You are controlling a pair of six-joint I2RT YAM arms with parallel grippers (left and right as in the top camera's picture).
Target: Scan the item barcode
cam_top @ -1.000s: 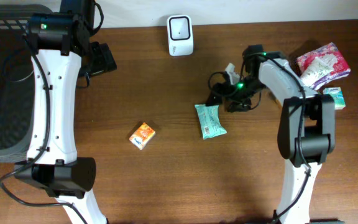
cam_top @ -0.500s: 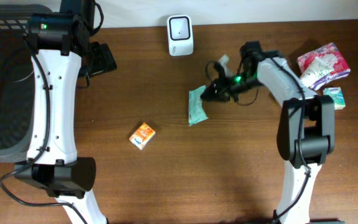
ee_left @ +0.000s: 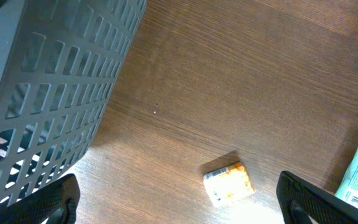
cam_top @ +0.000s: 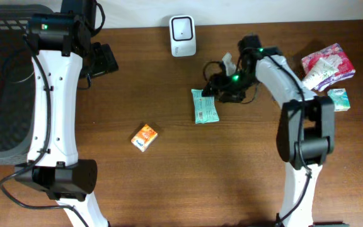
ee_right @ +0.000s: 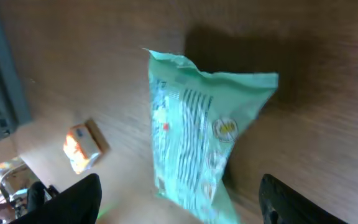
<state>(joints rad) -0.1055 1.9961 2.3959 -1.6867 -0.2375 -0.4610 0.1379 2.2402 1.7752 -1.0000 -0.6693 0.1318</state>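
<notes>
The pale green packet (cam_top: 205, 105) (ee_right: 192, 146) lies below my right gripper and to its left in the overhead view. The gripper's open fingers move down and over around it next.
A green packet (cam_top: 205, 106) lies on the brown table, below and to the right of the white scanner (cam_top: 183, 35) at the back edge. My right gripper (cam_top: 219, 90) sits just right of the packet's top end. In the right wrist view the packet (ee_right: 197, 137) shows printed stripes, and the right gripper (ee_right: 179, 211) stands open with both fingers well clear of its sides. My left gripper (cam_top: 103, 60) hangs open at the back left, high above the table, with nothing between the fingers (ee_left: 42, 202).
A small orange pack (cam_top: 144, 137) lies left of centre, also seen as the orange pack (ee_left: 229, 183) below the left wrist. A grey basket (cam_top: 5, 82) fills the far left. A pink-and-white packet (cam_top: 325, 63) and a small green box (cam_top: 339, 99) lie at the right.
The right gripper shut on the green packet, dragged it left and tipped it up, then opened. The packet now lies on the table, a little further left than before. The left arm has not moved.
</notes>
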